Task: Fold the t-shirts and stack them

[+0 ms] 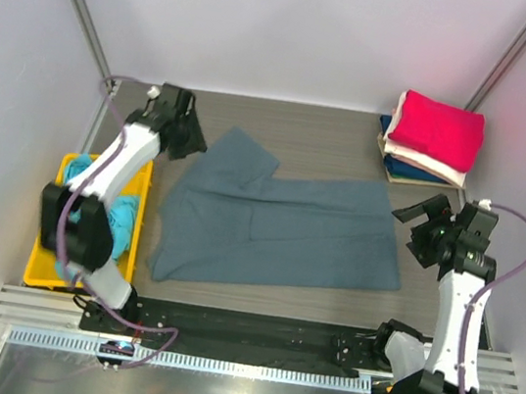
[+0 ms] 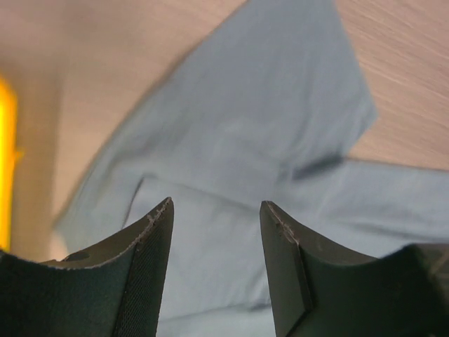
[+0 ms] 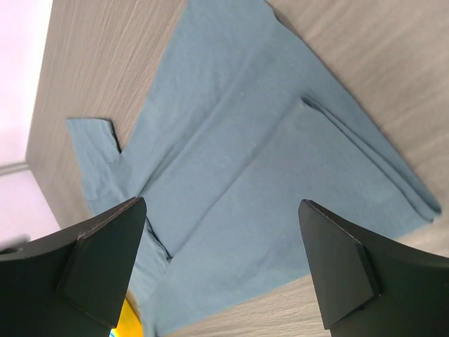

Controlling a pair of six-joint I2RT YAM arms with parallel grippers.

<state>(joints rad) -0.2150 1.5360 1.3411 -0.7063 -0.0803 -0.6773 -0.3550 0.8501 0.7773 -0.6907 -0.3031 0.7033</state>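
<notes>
Next, the left gripper moves down, outward and to the right in the top view onto the sleeve's far corner (image 1: 235, 130), which lies below and outward of it.
The slate grey-blue t-shirt (image 1: 278, 229) lies partly folded lengthwise on the table, one sleeve sticking out at its back left. It also shows in the left wrist view (image 2: 259, 126) and the right wrist view (image 3: 245, 175). My left gripper (image 1: 191, 137) is open and empty above the sleeve end (image 2: 216, 203). My right gripper (image 1: 415, 230) is open and empty just right of the shirt's hem (image 3: 222, 207). The teal t-shirt (image 1: 120, 210) lies crumpled in the yellow bin. Folded crimson (image 1: 439, 129), cream (image 1: 436, 167) and navy (image 1: 408, 169) shirts are stacked at the back right.
The yellow plastic bin (image 1: 41, 268) stands at the table's left edge. White walls enclose the table on three sides. A black rail runs along the near edge by the arm bases.
</notes>
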